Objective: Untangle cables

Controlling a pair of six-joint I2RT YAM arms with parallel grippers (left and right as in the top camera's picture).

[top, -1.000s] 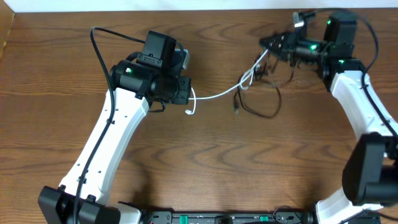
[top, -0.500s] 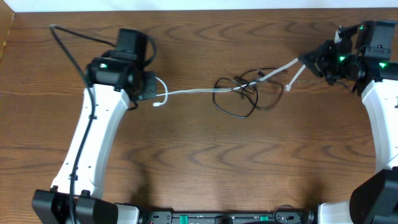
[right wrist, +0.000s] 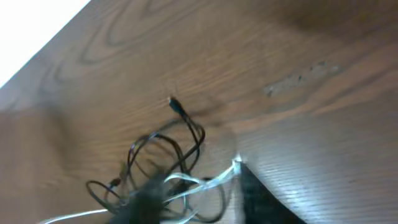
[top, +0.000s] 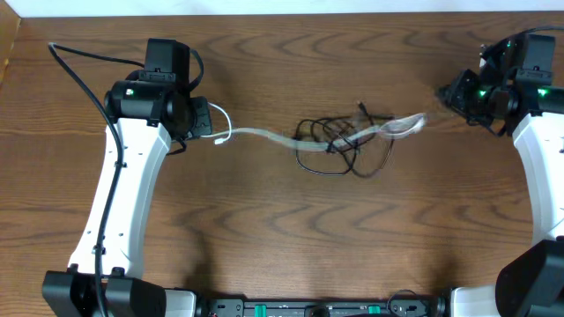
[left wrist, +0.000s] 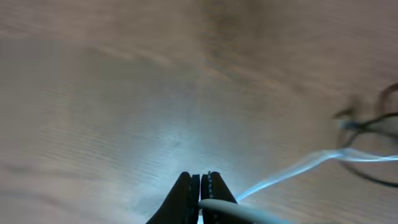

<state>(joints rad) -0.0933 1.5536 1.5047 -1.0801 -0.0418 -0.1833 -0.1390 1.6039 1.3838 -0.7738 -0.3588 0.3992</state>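
Observation:
I need to lift my left gripper high above the tabletop and tilt it upward to let go of the held end of the white cable, because the cable still runs through black loops.
The white cable [top: 264, 134] runs across the table from my left gripper [top: 209, 129] to a loose, blurred end [top: 414, 123]. It passes through the black cable [top: 339, 148], which lies in tangled loops at mid-table. My left gripper [left wrist: 200, 182] is shut on the white cable's [left wrist: 298, 169] left end, high over the wood. My right gripper [top: 448, 92] is open and stands right of the white cable's end, apart from it. In the right wrist view its spread fingers [right wrist: 196, 182] frame the black loops [right wrist: 168, 155] and white strands [right wrist: 208, 183].
The wooden table [top: 282, 238] ends at a white strip along the far edge [top: 264, 7]. Thick black arm cables arch beside the left arm [top: 79, 66] and the right arm.
My left arm pulled the white cable leftward. My right arm swung right, then let the white cable go; its end has dropped toward the table by the black tangle.

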